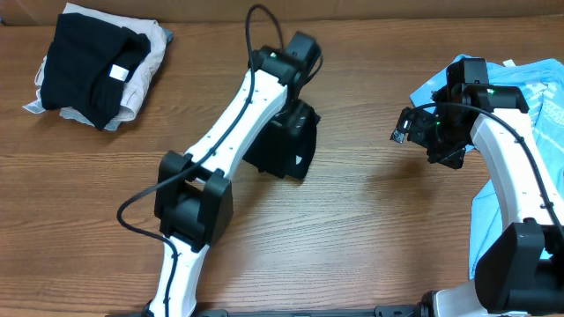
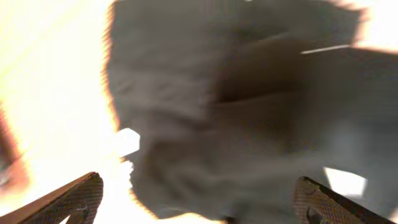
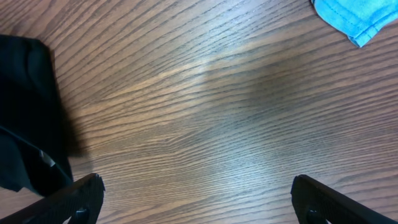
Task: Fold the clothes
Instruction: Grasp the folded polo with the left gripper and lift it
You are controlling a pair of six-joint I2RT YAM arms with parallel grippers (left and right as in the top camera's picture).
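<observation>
My left gripper should next lower back onto the black T-shirt's edge facing my right gripper, as bare wood beside it leaves finger room.
A black T-shirt lies in a folded bundle at the middle of the table. My left gripper hangs just above its far end. In the left wrist view the black T-shirt fills most of the blurred frame, and the left gripper is wide open with nothing between its fingers. My right gripper hovers over bare wood to the right of the black T-shirt and is open and empty. The black T-shirt shows at the left edge of the right wrist view.
Light blue T-shirts lie at the right edge under the right arm; a corner of one shows in the right wrist view. A stack with a folded black garment on light ones sits at the back left.
</observation>
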